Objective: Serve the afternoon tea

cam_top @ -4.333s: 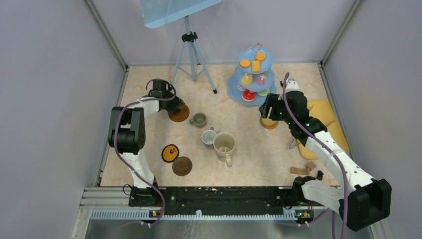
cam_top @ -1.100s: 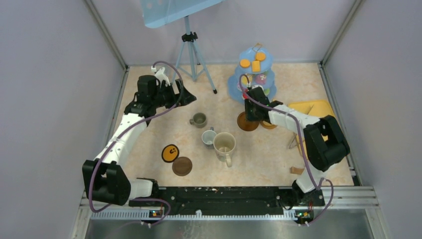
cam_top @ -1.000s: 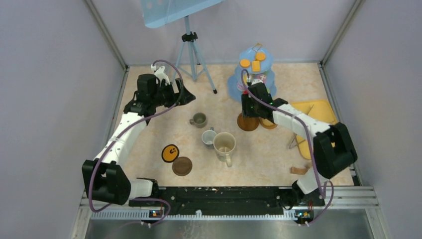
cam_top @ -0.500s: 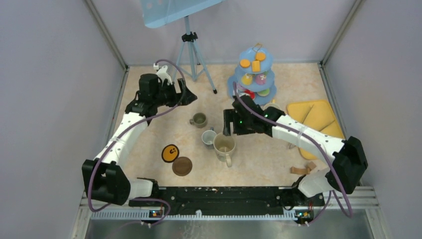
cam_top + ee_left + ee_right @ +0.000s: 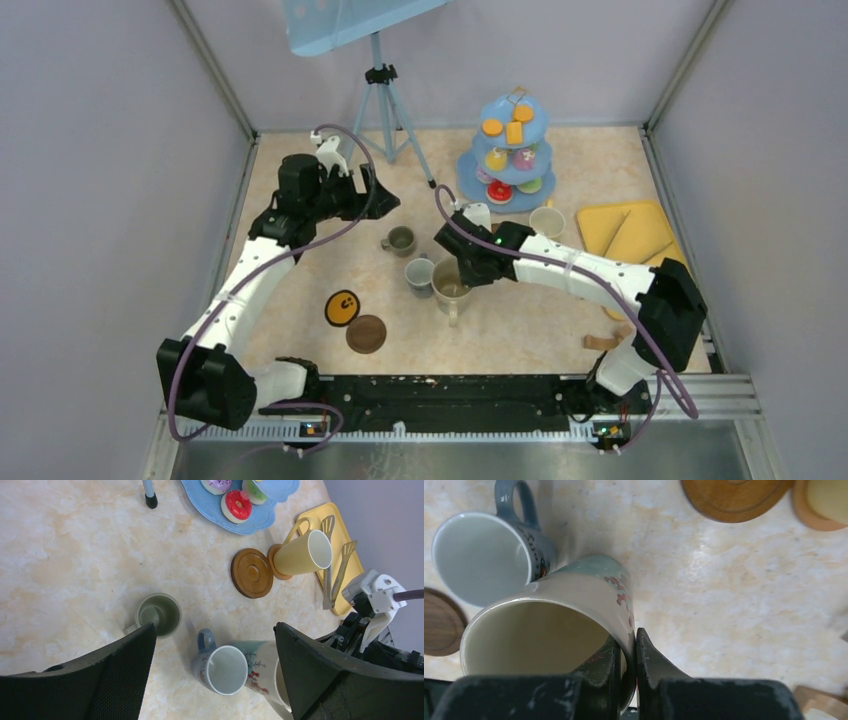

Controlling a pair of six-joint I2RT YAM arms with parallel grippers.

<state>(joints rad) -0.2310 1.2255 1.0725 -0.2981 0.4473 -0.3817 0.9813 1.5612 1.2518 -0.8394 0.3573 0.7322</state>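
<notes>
I will next carry the large cream mug outward with my right gripper and onto the brown coaster (image 5: 251, 573) beside the yellow mug (image 5: 300, 555).
My right gripper (image 5: 628, 641) is shut on the wall of the large cream mug (image 5: 549, 620), one finger inside the rim and one outside. That cream mug (image 5: 452, 290) sits mid-table, touching a small grey-blue mug (image 5: 419, 275). Another small grey mug (image 5: 400, 240) stands just behind them. The yellow mug (image 5: 300, 555) rests on a coaster beside a bare brown coaster (image 5: 251, 573). The light-blue cake stand (image 5: 475, 185) with toy cakes is at the back. My left gripper (image 5: 214, 630) hangs open above the mugs, holding nothing.
A flat yellow tray (image 5: 640, 235) with metal tongs (image 5: 330, 555) lies at the right. A tripod (image 5: 385, 100) stands at the back. A yellow-and-black coaster (image 5: 343, 307) and a brown coaster (image 5: 366, 334) lie front left. A small brown piece (image 5: 600, 342) lies front right.
My right gripper left the brown coaster by the yellow mug, swung left to the cream mug and closed on its rim. The left arm rose well above the table.
</notes>
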